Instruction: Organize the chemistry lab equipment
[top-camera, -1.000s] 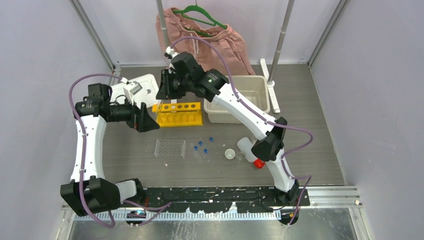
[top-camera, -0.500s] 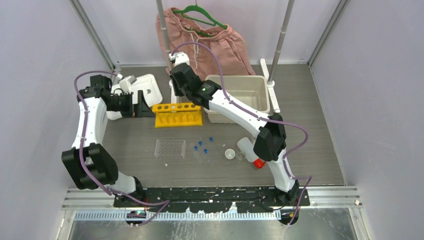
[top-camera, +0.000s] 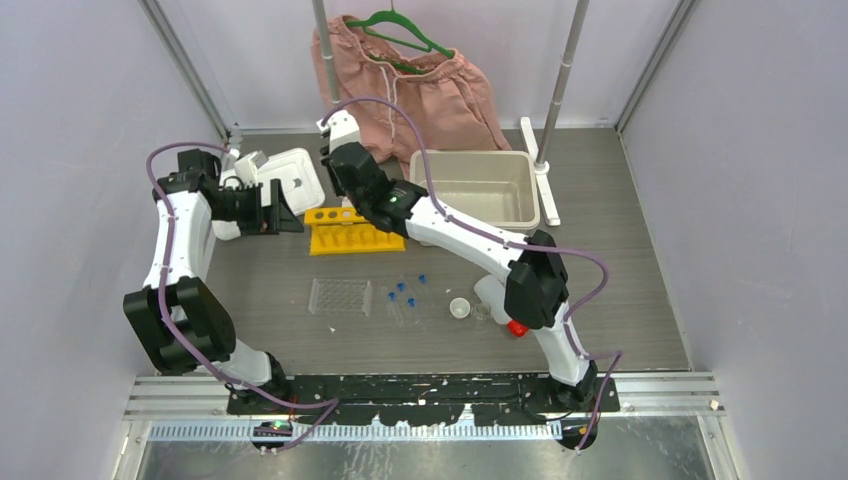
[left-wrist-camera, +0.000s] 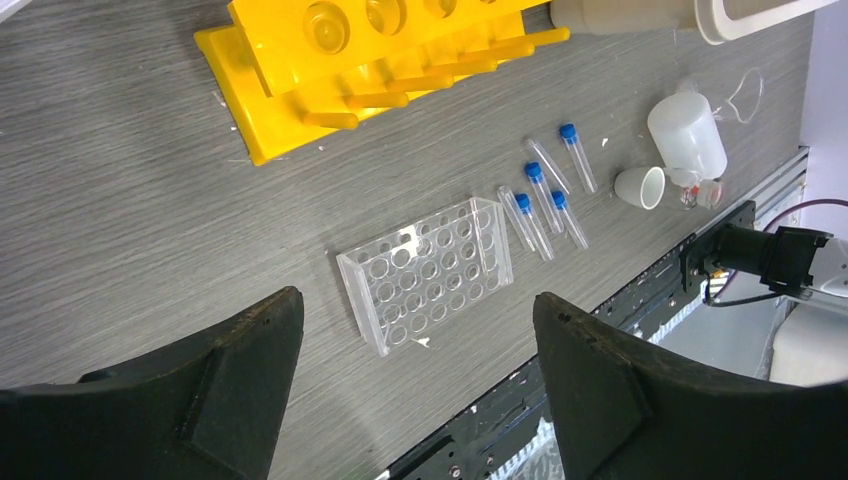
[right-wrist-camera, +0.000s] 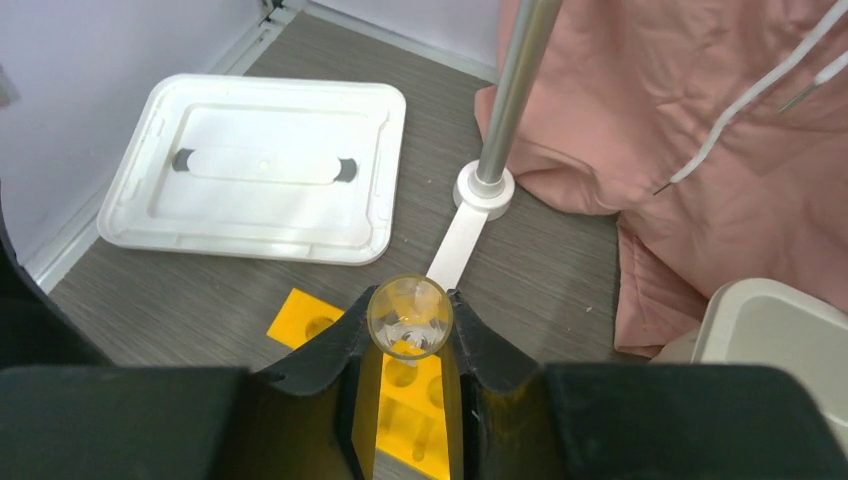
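Next, my right gripper brings the clear round vessel down into an empty hole below, in the yellow rack's (top-camera: 347, 214) (right-wrist-camera: 401, 373) upper row, and releases it.
My right gripper (right-wrist-camera: 410, 320) is shut on a small clear round vessel (right-wrist-camera: 409, 312), seen end-on; tube or tiny beaker, I cannot tell. It hangs just above the left end of the yellow holed rack (right-wrist-camera: 410, 395) (top-camera: 360, 235). In the top view its fingers are hidden under the wrist (top-camera: 345, 175). My left gripper (top-camera: 283, 212) (left-wrist-camera: 418, 305) is open and empty, left of the yellow rack. The clear grid rack (top-camera: 340, 296) (left-wrist-camera: 430, 270), several blue-capped tubes (top-camera: 402, 292) (left-wrist-camera: 545, 195), the white dish (top-camera: 460, 308), a tiny beaker (top-camera: 481, 313) and the red-capped squeeze bottle (top-camera: 495, 295) lie nearer the front.
A white lid (top-camera: 295, 170) (right-wrist-camera: 260, 170) lies at the back left. A beige tub (top-camera: 470, 155) stands right of the yellow rack. Two metal poles on white feet (right-wrist-camera: 480, 190) (top-camera: 543, 185) hold pink shorts (top-camera: 430, 85) at the back.
My right gripper has come down lower by the yellow rack's left end with the clear vessel. My left arm pulled back and left, away from the rack, then held still.
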